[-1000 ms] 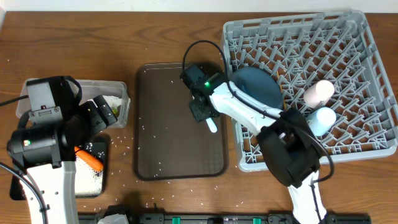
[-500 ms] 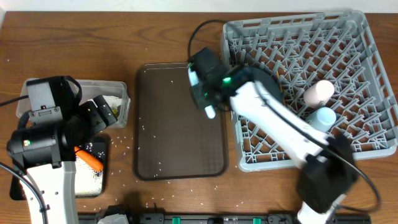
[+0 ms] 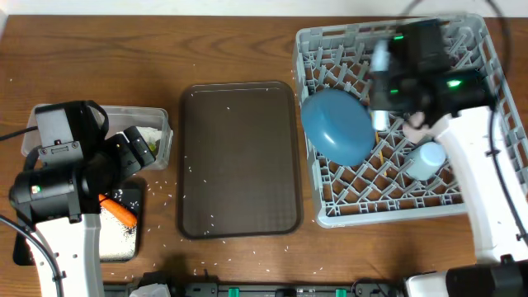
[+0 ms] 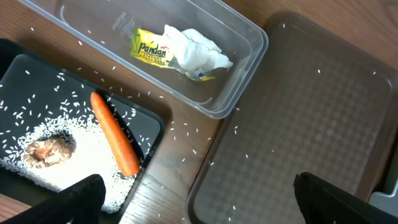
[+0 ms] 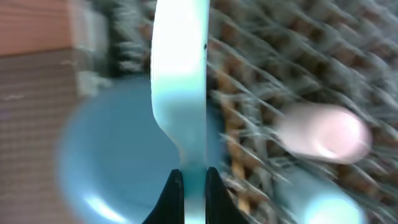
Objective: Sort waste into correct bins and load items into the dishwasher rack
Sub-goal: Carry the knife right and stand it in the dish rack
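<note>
The pale blue knife will go down with my right gripper into the gap between the round blue dish and the pink cup to be let go, since there is room there.
My right gripper (image 5: 189, 186) is shut on the pale blue knife (image 5: 180, 93) and holds it over the grey dishwasher rack (image 3: 487, 58); the overhead shows the gripper (image 3: 382, 99) and the blurred knife (image 3: 379, 59). A round blue dish (image 3: 337, 125) leans in the rack, with a pink cup (image 5: 323, 130) and a blue cup (image 3: 429, 158) to its right. My left gripper (image 4: 199, 205) is open and empty above the bins. The clear tub (image 4: 249, 68) holds the wrapper (image 4: 152, 51) and the napkin (image 4: 196, 53). The black bin (image 4: 25, 68) holds the carrot (image 4: 115, 143), rice (image 4: 81, 174) and the brown lump (image 4: 46, 152). Wooden chopsticks are in the rack, beside the blue dish.
A large dark brown serving tray (image 3: 239, 161) lies between the bins and the rack, with a few rice grains on it. More grains are scattered on the wooden table (image 3: 173, 198) around the bins.
My right arm has swung right with the knife, from over the brown tray's right edge to over the rack. The left arm has not moved.
</note>
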{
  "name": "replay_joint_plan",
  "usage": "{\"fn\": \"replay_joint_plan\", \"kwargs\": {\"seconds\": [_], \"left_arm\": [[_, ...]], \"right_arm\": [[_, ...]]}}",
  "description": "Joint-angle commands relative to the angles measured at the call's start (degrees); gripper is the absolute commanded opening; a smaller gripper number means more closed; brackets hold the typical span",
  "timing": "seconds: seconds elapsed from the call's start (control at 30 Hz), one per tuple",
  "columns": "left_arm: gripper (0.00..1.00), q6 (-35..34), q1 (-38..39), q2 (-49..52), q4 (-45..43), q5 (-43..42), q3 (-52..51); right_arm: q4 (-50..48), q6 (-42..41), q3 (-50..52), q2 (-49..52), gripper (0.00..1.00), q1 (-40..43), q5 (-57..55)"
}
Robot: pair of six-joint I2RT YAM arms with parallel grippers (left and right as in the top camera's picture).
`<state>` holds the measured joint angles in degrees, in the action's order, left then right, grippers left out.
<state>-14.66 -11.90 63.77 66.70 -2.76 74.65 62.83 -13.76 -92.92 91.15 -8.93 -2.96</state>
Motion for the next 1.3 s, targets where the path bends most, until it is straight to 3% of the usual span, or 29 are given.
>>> {"fn": "replay_joint_plan", "kwargs": {"seconds": [0.0,0.47,0.57,0.67,1.1,1.13,1.17,1.2,1.27], "left_arm": [[0.98,0.0,-0.3,0.2,0.2,0.7,0.6],[0.98,0.0,-0.3,0.2,0.2,0.7,0.6],[0.98,0.0,-0.3,0.2,0.2,0.7,0.6],[0.98,0.0,-0.3,0.2,0.1,0.7,0.6],[0.98,0.0,-0.3,0.2,0.2,0.7,0.6],[0.98,0.0,-0.3,0.2,0.1,0.7,0.6],[0.98,0.0,-0.3,0.2,0.2,0.7,0.6],[0.98,0.0,-0.3,0.2,0.1,0.7,0.6],[0.98,0.0,-0.3,0.2,0.1,0.7,0.6]], "right_arm": [[2.0,2.4,0.4,2.0,0.01,4.3,-0.1],[1.2,7.3,1.2,17.8,0.01,6.3,-4.6],[0.5,7.3,1.2,18.6,0.27,6.2,-6.0],[0.5,7.7,0.2,17.2,0.41,6.0,-5.6],[-1.7,8.6,-0.9,-6.6,0.55,-1.0,17.0],[-2.0,8.3,-0.9,-8.7,0.68,-2.0,18.2],[-2.3,8.1,-0.9,-10.8,0.92,-2.9,18.6],[-2.5,8.1,-0.9,-12.5,0.99,-3.6,18.6],[-2.7,8.1,-0.9,-16.1,0.99,-4.9,18.6]]}}
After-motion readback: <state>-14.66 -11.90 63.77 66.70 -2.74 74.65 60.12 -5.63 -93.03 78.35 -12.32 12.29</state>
